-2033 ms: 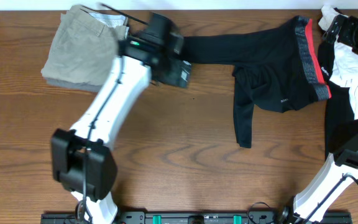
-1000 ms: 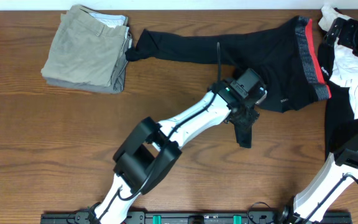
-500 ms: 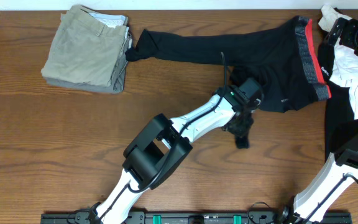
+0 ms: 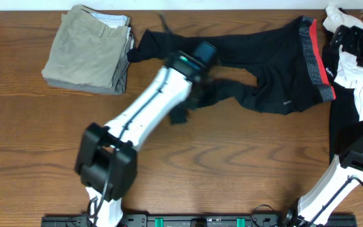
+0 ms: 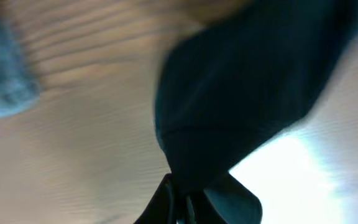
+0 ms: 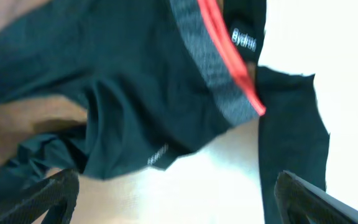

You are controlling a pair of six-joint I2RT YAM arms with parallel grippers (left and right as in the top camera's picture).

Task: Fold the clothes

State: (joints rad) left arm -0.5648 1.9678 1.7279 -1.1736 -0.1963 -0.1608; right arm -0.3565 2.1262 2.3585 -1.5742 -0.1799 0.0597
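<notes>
My left gripper will next pull the leg it holds to the left in the overhead view and let go of it by the khaki trousers' near edge (image 4: 113, 94) (image 5: 11, 112), because the leg lies rumpled.
The clothes, black leggings (image 4: 263, 53), lie across the back of the table, with the red-and-grey waistband (image 4: 318, 60) at the right. One leg stretches left to the khaki trousers. The other leg (image 4: 232, 91) is pulled leftward, and its end hangs below my left gripper (image 4: 194, 94). In the left wrist view my left gripper (image 5: 185, 202) is shut on a bunch of the black fabric (image 5: 241, 93), lifted well clear of the wood. My right gripper (image 4: 357, 39) stays at the back right, open with nothing in it. Its view shows the waistband (image 6: 219, 68) beyond the wide-apart fingers (image 6: 48, 196).
Folded khaki trousers (image 4: 90, 50) sit at the back left, touching the end of the upper leg. A white printed T-shirt (image 4: 353, 72) lies at the right edge beside the waistband. A black strip of cloth (image 4: 342, 126) lies below it.
My left gripper closed on the lower leg near the middle of the table and carried it left, dragging that leg across toward the trousers. The right arm stayed put.
</notes>
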